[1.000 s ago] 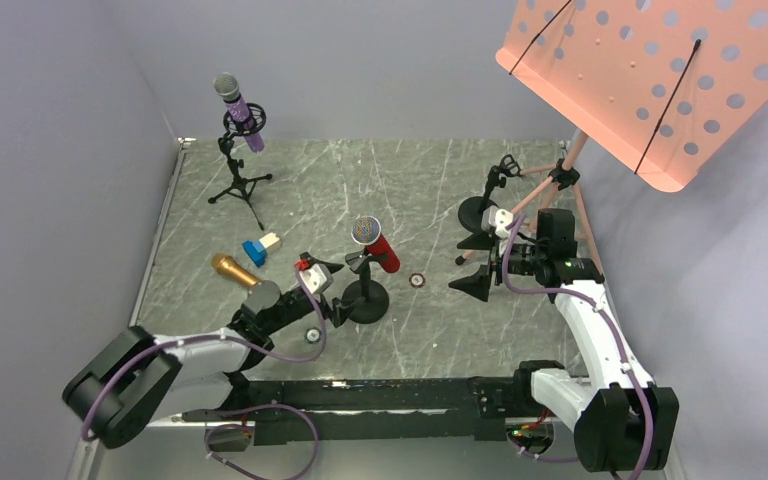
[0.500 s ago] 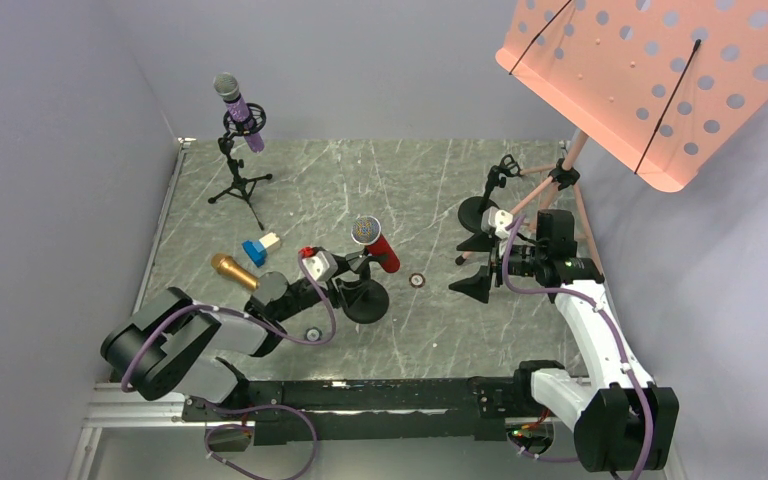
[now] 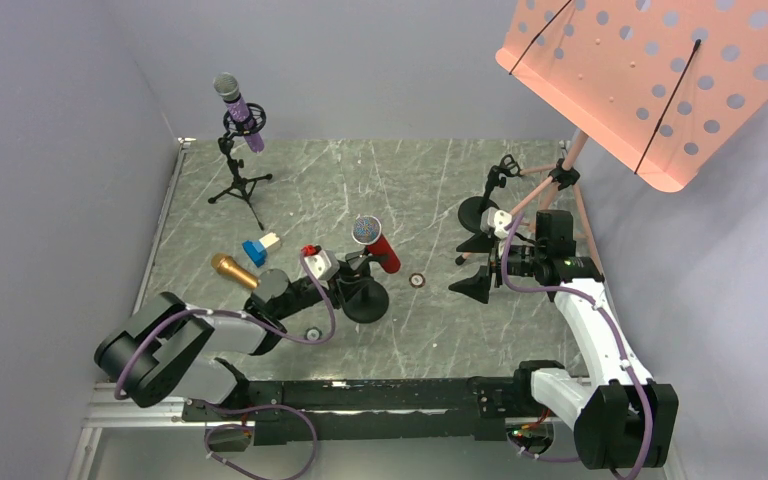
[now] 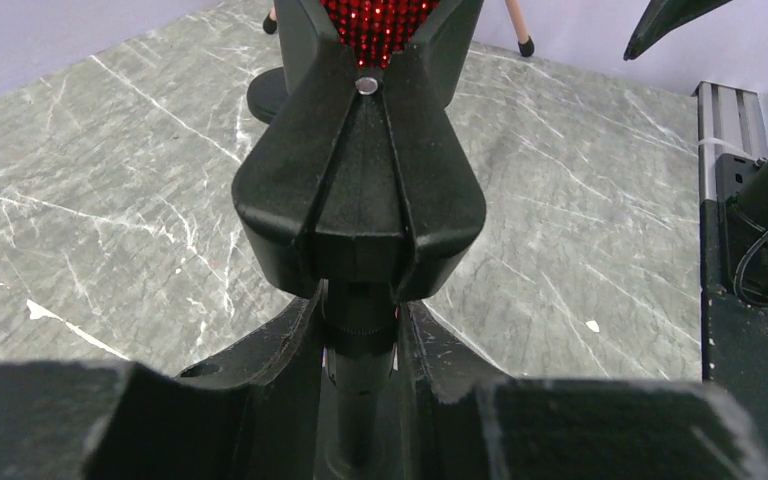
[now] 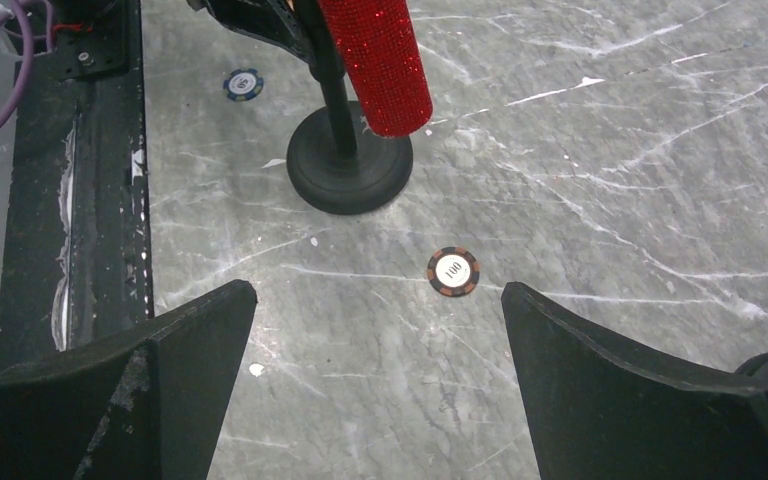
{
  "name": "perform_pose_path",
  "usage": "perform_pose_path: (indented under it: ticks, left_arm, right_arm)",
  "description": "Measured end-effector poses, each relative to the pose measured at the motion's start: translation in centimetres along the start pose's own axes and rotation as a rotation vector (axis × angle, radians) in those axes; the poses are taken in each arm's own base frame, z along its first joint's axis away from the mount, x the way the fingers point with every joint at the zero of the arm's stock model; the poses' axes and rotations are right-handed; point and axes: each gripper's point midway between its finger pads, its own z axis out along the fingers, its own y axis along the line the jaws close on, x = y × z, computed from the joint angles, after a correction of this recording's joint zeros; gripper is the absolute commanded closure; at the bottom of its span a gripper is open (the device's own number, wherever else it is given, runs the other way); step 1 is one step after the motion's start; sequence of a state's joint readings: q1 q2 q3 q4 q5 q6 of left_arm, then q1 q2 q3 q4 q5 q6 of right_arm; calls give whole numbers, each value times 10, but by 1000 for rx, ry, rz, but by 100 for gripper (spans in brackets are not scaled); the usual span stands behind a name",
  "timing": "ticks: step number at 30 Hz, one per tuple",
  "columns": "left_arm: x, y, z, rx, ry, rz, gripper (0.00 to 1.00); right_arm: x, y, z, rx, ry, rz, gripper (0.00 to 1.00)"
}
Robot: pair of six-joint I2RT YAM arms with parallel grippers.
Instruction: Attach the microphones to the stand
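Observation:
The red microphone (image 3: pixel 380 248) is already in the clip, so I should next carry the stand in my left gripper outward and release it on bare tabletop beside the tripod stand.
The red glitter microphone (image 3: pixel 380 248) (image 5: pixel 380 60) sits tilted in the black clip (image 4: pixel 360 190) of a round-based stand (image 3: pixel 365 300) (image 5: pixel 350 170) at the table's middle. My left gripper (image 3: pixel 346 279) (image 4: pixel 360 320) is shut on this stand's post just under the clip, one finger (image 4: pixel 270 350) on each side. The purple microphone (image 3: pixel 240 108) is clipped to a tripod stand (image 3: pixel 238 178) at the back left. The gold microphone (image 3: pixel 234 270) lies flat on the table, left of my left arm. My right gripper (image 3: pixel 472 263) (image 5: pixel 378 292) hangs open and empty to the right.
An empty stand (image 3: pixel 482 208) with a clip stands behind my right gripper, by the pink music stand (image 3: pixel 660 80). A blue and white block (image 3: pixel 259 247) lies near the gold microphone. Poker chips (image 3: pixel 417 280) (image 5: pixel 453 271) lie on the table, one (image 5: pixel 243 84) near the rail.
My left gripper has slid forward to the red microphone's stand and closed round its post. The right arm has not moved.

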State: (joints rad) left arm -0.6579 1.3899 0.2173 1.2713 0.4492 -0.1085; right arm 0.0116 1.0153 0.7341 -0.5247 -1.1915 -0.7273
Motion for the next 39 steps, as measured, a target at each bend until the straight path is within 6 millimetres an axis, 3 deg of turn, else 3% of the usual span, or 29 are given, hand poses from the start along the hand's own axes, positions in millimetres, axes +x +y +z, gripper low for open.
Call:
perform_pose_path:
  ticks: [7,15,19,28,33,39]
  left_arm:
    - [-12,12,-1,-20,30,23,100]
    - [-71,79,17,-119,-39,90,100]
    - [-88,117,25,-164,-61,106,100]
    - [-93,221,37,-266,-48,77,100]
    - [-101,270,44,-313,-70,95,100]
    - [-79,316,48,-356,-49,66,100]
  right_arm:
    - [1,0,0,-1,2,-6,0]
    - [0,0,0,-1,1,-11,0]
    - [0,0,0,-1,1,-11,0]
    - [-3,4,-1,-17,-3,-12,0]
    - [-3,5,-1,-25,-5,-3,0]
    - [2,4,1,-31,2,20,0]
